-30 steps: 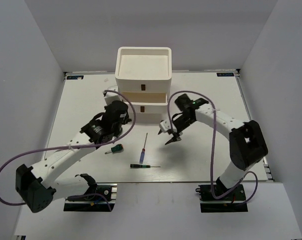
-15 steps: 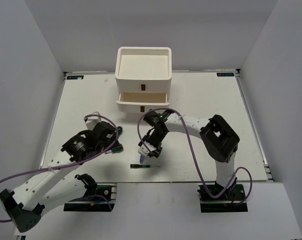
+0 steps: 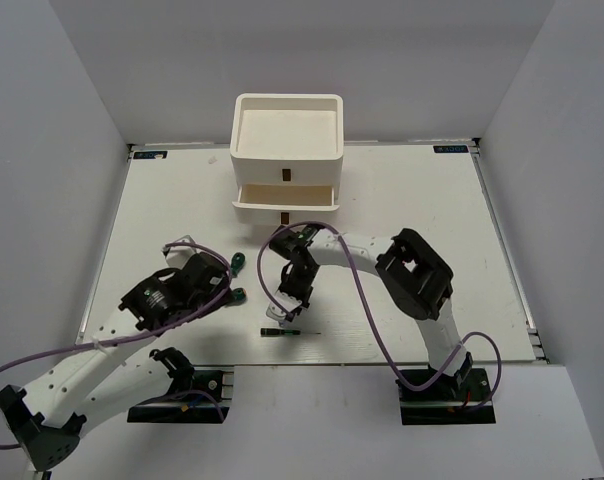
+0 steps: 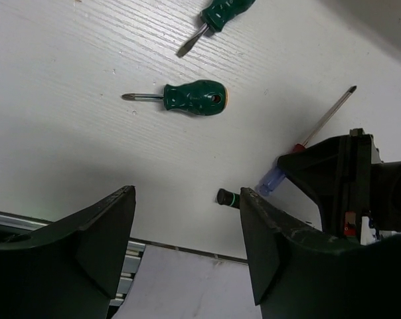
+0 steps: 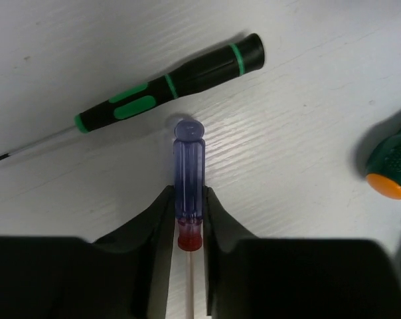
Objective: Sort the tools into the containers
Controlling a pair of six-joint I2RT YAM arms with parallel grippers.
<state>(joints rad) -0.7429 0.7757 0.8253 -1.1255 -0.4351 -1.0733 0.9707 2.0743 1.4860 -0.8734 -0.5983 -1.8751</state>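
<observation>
The right gripper will next lift the screwdriver outward over the pulled-out drawer (image 3: 286,196) at the back, turn it along the drawer and then open.
The white stacked containers (image 3: 287,150) stand at the back, one drawer (image 3: 285,197) pulled out. My right gripper (image 5: 188,199) (image 3: 288,303) is shut on the blue handle of the slim red-blue screwdriver (image 5: 187,166), which lies on the table. Just beyond it lies the black-green precision screwdriver (image 5: 167,83) (image 3: 282,332). My left gripper (image 4: 187,196) (image 3: 225,282) hangs open and empty above the table. Two stubby green screwdrivers (image 4: 195,98) (image 4: 220,12) lie ahead of it, also seen from above (image 3: 236,296) (image 3: 237,262). No pliers are in view.
The white table (image 3: 412,250) has a metal rail along its near edge (image 4: 14,222). The right arm's elbow (image 3: 414,272) rises over the table's middle right. Purple cables loop off both arms. White walls close in on three sides.
My left arm has drawn back from the drawers to the near left and opened. My right arm has swung left onto the red-blue screwdriver and closed on its handle.
</observation>
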